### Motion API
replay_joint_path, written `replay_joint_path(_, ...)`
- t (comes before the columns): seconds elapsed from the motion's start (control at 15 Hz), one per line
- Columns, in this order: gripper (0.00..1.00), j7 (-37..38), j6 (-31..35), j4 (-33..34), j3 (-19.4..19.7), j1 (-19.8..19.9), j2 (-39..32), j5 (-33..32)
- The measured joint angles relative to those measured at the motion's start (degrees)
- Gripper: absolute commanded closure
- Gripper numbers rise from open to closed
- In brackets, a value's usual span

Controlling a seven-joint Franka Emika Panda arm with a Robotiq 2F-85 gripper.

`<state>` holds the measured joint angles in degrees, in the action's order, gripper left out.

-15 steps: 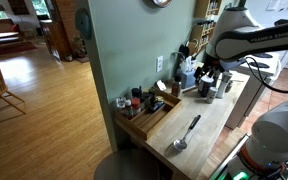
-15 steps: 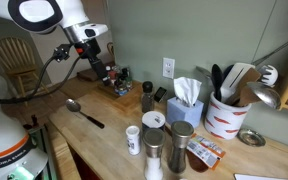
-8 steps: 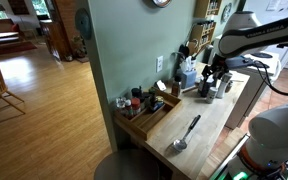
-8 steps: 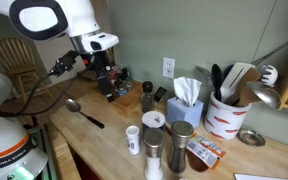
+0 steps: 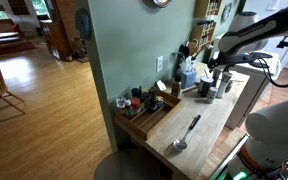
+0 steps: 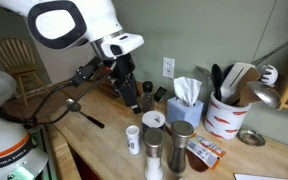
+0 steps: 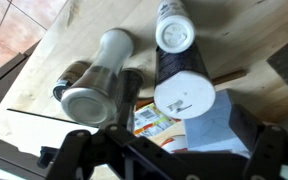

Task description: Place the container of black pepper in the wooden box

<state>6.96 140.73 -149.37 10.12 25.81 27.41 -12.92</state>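
Observation:
My gripper will move across the jars toward the orange packet, since it hangs high and to one side, and then it will go down over the container [image 6: 182,137] [image 7: 128,91] beside that packet.
The container of black pepper [image 7: 94,85] is a greyish cylinder with a paler top. It stands in a cluster of jars at the counter's front [image 6: 154,155]. My gripper [image 7: 174,165] is open and empty, and hangs above this cluster in the wrist view. In an exterior view the gripper [image 6: 134,95] is over the counter, between the jar cluster and the wall. The wooden box [image 5: 149,122] lies at the counter's end and holds several small jars. In an exterior view my arm is beside the cluster.
A white-lidded jar [image 7: 184,95], a white-capped bottle [image 7: 174,30] and an orange packet [image 7: 149,120] crowd the pepper. A tissue box [image 6: 186,100], a utensil crock [image 6: 227,112] and a dark cylinder [image 6: 147,98] stand by the wall. A metal spoon [image 5: 187,133] lies on the counter.
My arm has swung away from the wooden box along the counter toward the jar cluster. The gripper stays open and empty.

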Motion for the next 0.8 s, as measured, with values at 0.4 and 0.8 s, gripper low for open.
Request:
replay_joint_path(0.4,0.00,5.95,4.34,8.01,0.58,2.64,-11.37,-2.74)
replay_joint_path(0.8,0.00,7.57,6.22,13.67,3.33,2.33,-20.06,-3.74)
